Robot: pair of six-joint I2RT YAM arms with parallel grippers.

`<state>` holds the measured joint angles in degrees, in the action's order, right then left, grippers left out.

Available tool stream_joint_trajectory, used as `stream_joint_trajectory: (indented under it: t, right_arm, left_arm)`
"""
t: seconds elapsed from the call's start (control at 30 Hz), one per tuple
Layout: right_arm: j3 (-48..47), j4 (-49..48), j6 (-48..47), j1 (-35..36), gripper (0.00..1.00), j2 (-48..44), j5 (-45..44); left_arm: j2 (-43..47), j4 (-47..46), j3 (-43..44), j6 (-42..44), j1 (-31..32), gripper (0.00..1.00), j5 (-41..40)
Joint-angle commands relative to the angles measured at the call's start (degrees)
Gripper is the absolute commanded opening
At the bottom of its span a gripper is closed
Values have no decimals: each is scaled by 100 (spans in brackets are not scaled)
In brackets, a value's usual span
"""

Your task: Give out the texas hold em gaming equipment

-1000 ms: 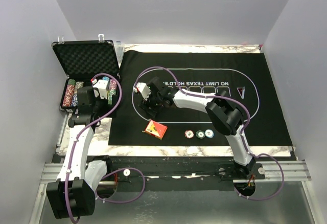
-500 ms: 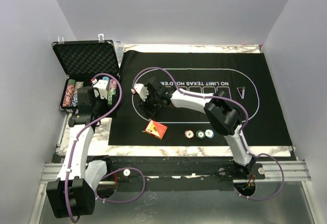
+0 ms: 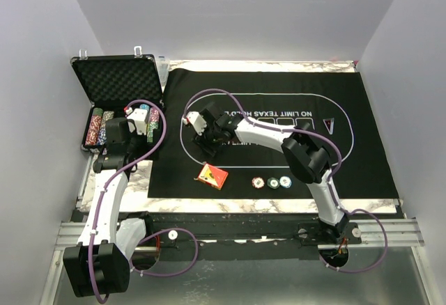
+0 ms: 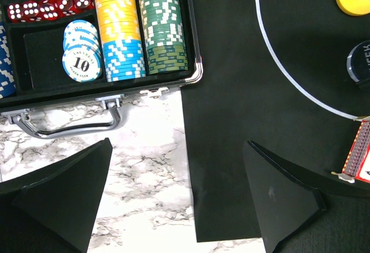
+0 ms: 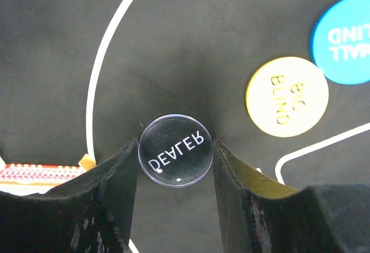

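Note:
The DEALER button goes in my right gripper toward the right in the top view next, onto the felt beyond the chip row (image 3: pixel 304 180), since the felt there is open.
My right gripper (image 5: pixel 175 144) is low over the black felt mat (image 3: pixel 362 145), shut on the black DEALER button (image 5: pixel 175 157), with a finger touching each side of the disc as it lies flat. A yellow BIG BLIND disc (image 5: pixel 287 96) and a blue small blind disc (image 5: pixel 342 38) lie just beyond it. The red-orange card box (image 3: pixel 212 175) rests near the mat's front, and three poker chips (image 3: pixel 272 182) sit in a row to its right. At the case's front edge, my left gripper (image 4: pixel 179 143) hangs open over marble and holds nothing.
The open foam-lined case (image 3: pixel 115 85) stands at the back left. It holds yellow-and-blue (image 4: pixel 118 28) and green (image 4: pixel 162 22) chip stacks and red dice (image 4: pixel 49 7). Its metal handle (image 4: pixel 69 126) faces the marble strip beside the mat's left edge.
The right jaws have narrowed onto the DEALER button, and that gripper shifted slightly. The left arm has stayed still.

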<state>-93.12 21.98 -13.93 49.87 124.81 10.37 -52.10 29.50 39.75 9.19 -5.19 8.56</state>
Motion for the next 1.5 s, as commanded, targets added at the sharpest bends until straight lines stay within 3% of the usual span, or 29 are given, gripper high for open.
stream_joint_trajectory:
  t: [0.0, 0.27, 0.77, 1.23, 1.47]
  right_arm:
    - [79, 286, 40, -146, 44, -485, 104]
    - [795, 383, -70, -470, 44, -1162, 90]
    - [3311, 422, -241, -1538, 44, -3235, 46]
    - [3952, 35, -402, -2159, 45, -3399, -126]
    - [4052, -96, -432, -2176, 52, -3332, -219]
  left_arm:
    - [1, -12, 126, -23, -35, 98, 129]
    - [18, -6, 122, -13, -44, 98, 129]
    - [11, -5, 130, 4, -45, 98, 203]
    - [24, -10, 121, 13, -46, 98, 208]
    - [7, -7, 121, 15, -52, 98, 215]
